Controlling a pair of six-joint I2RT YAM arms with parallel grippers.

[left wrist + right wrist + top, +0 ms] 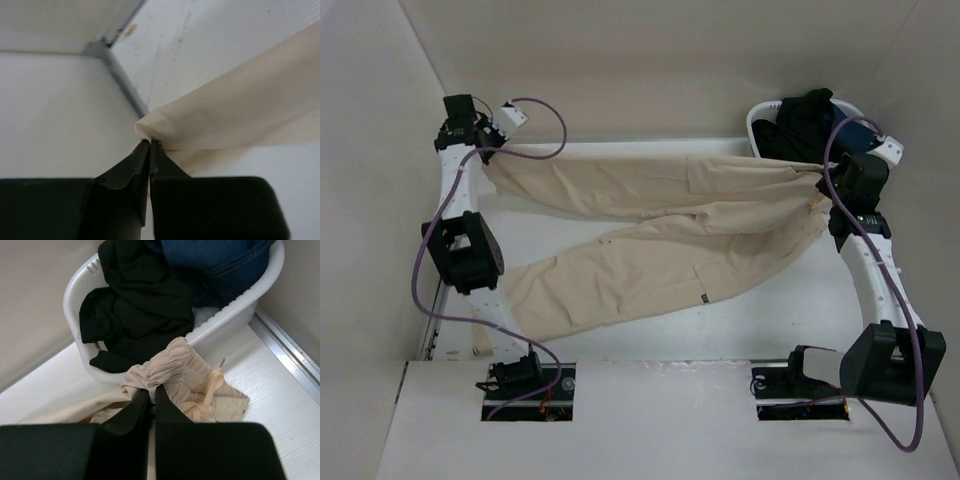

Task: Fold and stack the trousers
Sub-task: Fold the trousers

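Observation:
My right gripper draws back and down over the drawstring side of the trousers' waist (220,402) next and releases the waistband (175,365), because the trousers' lower leg lies spread back there.
The beige trousers (660,225) lie spread across the white table, waist at the right, two legs running left. My left gripper (488,152) is at the far left, shut on the hem of the upper leg (150,127); its jaws pinch a folded corner of cloth. At the far right, my right gripper (823,183) is shut on the gathered elastic waistband (175,365), with a drawstring (212,385) lying loose beside it. The lower leg (570,295) stretches toward the front left, free of both grippers.
A white basket (760,125) at the back right corner holds black (135,305) and dark-blue (215,260) garments, just behind the right gripper. White walls enclose the table on three sides. A metal rail (117,77) runs along the table's left edge.

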